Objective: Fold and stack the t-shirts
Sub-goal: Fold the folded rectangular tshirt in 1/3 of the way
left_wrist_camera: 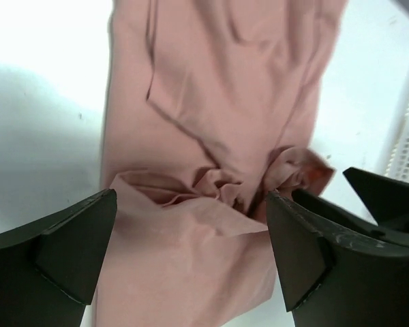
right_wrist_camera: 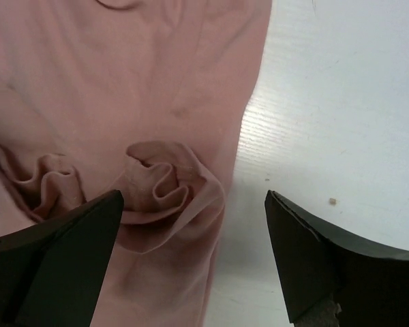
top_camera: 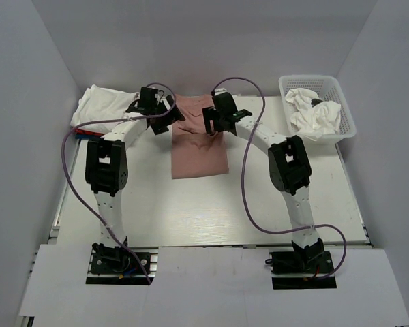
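My left gripper moves back and down onto the t-shirt's near corner on the stack's side next, as that corner is below it and closer to my base.
A dusty pink t-shirt lies folded lengthwise in the middle of the table, its middle bunched. My left gripper hangs open over the shirt's left edge; in the left wrist view the pink cloth lies between and below the fingers, crumpled near the right one. My right gripper hangs open over the middle of the shirt's right side; in the right wrist view a rolled-up bunch of cloth sits by the left finger at the shirt's edge. A stack of folded shirts, white on top, lies at the far left.
A white plastic basket at the far right holds crumpled white cloth. Bare white table lies right of the pink shirt. Grey walls enclose the table on three sides. A purple cable runs along each arm.
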Controlling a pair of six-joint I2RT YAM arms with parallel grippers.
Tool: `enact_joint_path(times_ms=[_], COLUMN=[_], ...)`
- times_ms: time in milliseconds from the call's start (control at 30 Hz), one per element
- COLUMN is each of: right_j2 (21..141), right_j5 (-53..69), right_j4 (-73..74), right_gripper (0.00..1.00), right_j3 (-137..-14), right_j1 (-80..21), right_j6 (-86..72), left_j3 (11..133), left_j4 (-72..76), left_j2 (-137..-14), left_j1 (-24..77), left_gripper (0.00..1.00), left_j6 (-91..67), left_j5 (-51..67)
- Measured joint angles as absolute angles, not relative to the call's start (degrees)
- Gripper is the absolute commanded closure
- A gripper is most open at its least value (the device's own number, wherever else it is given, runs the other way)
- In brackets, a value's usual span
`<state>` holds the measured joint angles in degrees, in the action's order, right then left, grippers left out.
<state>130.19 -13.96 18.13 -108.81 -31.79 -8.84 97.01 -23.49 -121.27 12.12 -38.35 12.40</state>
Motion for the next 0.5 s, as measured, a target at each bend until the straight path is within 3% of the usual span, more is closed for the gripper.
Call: enact_joint_path(times_ms=[100,300,500], right_j2=[126.0,115.4,120.3], right_j5=[-11.2,4.8,18.1], right_j4=[15.5,11.0,7.5], right_gripper=[0.1,0.1,0.1], right_j3=[-104.3,-90.6,-91.3], right_j1=[-31.7,-31.9,-32.3], right_j6=[-8.5,-9.3,-11.7], left_j3=[96.2,80.4,65.1], left_j4=[-22.9,-23.0,-24.1], left_j2=[-119.3,-107.9,-93.8], left_j1=[11.9,11.9,12.0], left_gripper=[0.0,0.0,0.0], left_j6=[-37.4,-36.4,-37.1], left_j5=[12.4,12.2,10.7])
